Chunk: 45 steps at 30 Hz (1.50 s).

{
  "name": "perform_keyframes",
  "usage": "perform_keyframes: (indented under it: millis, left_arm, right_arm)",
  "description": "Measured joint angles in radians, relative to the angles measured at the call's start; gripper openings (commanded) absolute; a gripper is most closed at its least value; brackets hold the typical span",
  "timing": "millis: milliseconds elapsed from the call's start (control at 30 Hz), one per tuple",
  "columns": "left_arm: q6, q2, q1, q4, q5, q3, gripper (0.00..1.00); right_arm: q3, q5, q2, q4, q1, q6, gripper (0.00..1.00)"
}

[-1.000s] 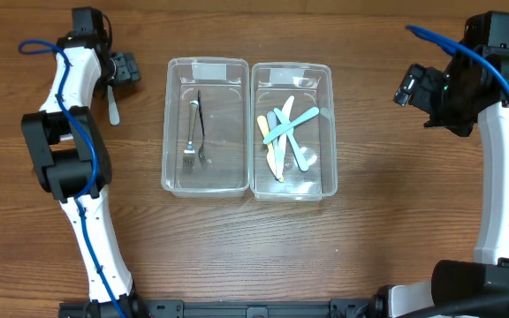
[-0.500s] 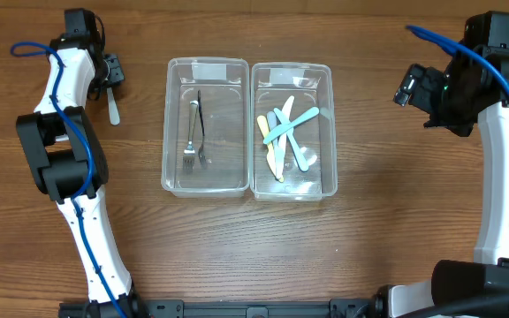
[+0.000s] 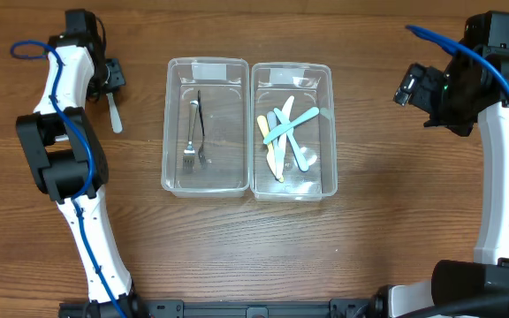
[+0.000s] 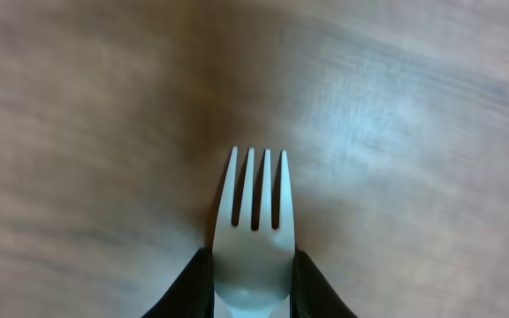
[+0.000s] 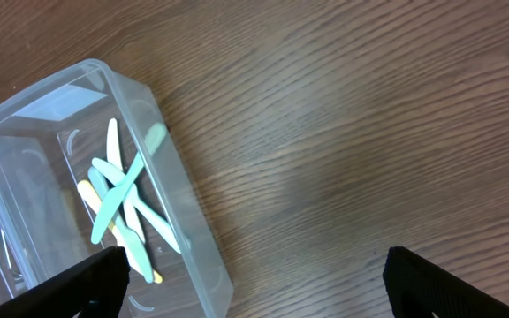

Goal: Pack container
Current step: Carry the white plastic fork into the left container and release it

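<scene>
Next, my left gripper lifts over to the container of metal forks and lowers to release the white plastic fork (image 3: 113, 113) beside them, since forks already lie there.
My left gripper (image 3: 110, 81) at the far left of the table is shut on a white plastic fork (image 3: 113, 113). In the left wrist view the fork (image 4: 254, 212) points its tines away over bare wood, its neck pinched between both jaws of the left gripper (image 4: 253, 287). Two clear containers stand side by side mid-table. The left container (image 3: 168, 124) holds metal forks (image 3: 194, 132). The right container (image 3: 332, 124) holds several pastel plastic utensils (image 3: 285, 132). My right gripper (image 3: 411, 86) hovers open to the right of them, nothing between its fingers (image 5: 104, 269).
The right wrist view shows the right container's corner (image 5: 197, 238) and wood grain beside it. Blue cables run along both arms.
My left gripper shifted slightly left onto the white fork and shut on it; the fork now lies a little askew. The right arm has not moved.
</scene>
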Motion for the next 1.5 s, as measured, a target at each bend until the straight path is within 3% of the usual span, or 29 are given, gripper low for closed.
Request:
perform_keyframes:
  millis: [233,500,700,933,1000,1133,1267,1400,1500]
  left_arm:
    - [-0.005,-0.198,-0.058,-0.219,-0.071,0.035,0.04]
    - [-0.060,-0.551,-0.276,-0.362,-0.096,0.108,0.04]
    - [-0.135,-0.513,-0.443,-0.401,-0.096,0.057,0.04]
    - [-0.182,-0.364,-0.580,-0.302,-0.074,-0.132,0.07]
    - [-0.185,-0.321,-0.599,-0.294,-0.065,-0.162,0.16]
    - [-0.185,-0.253,-0.610,-0.294,-0.057,-0.175,0.44]
    - [-0.182,-0.239,-0.607,-0.307,-0.062,-0.167,0.54]
    - [-0.181,-0.245,-0.597,-0.392,-0.090,-0.072,0.56]
    - [-0.181,-0.283,-0.569,-0.438,-0.103,0.005,0.68]
  right_arm:
    - [0.000,0.000,0.000,-0.001,0.000,0.000,0.94]
    - [0.000,0.000,0.000,-0.007,0.000,0.000,0.95]
    - [0.000,0.000,0.000,-0.009,0.000,0.000,0.95]
    - [0.000,0.000,0.000,-0.011,0.000,0.000,0.95]
    - [0.000,0.000,0.000,-0.015,0.000,0.000,0.95]
    - [0.000,0.000,0.000,-0.020,0.000,0.000,0.94]
    - [0.000,0.000,0.000,-0.020,0.000,0.000,0.95]
    - [0.000,0.000,0.000,-0.020,0.000,0.000,0.94]
    - [0.000,0.000,0.000,-0.020,0.000,0.000,0.95]
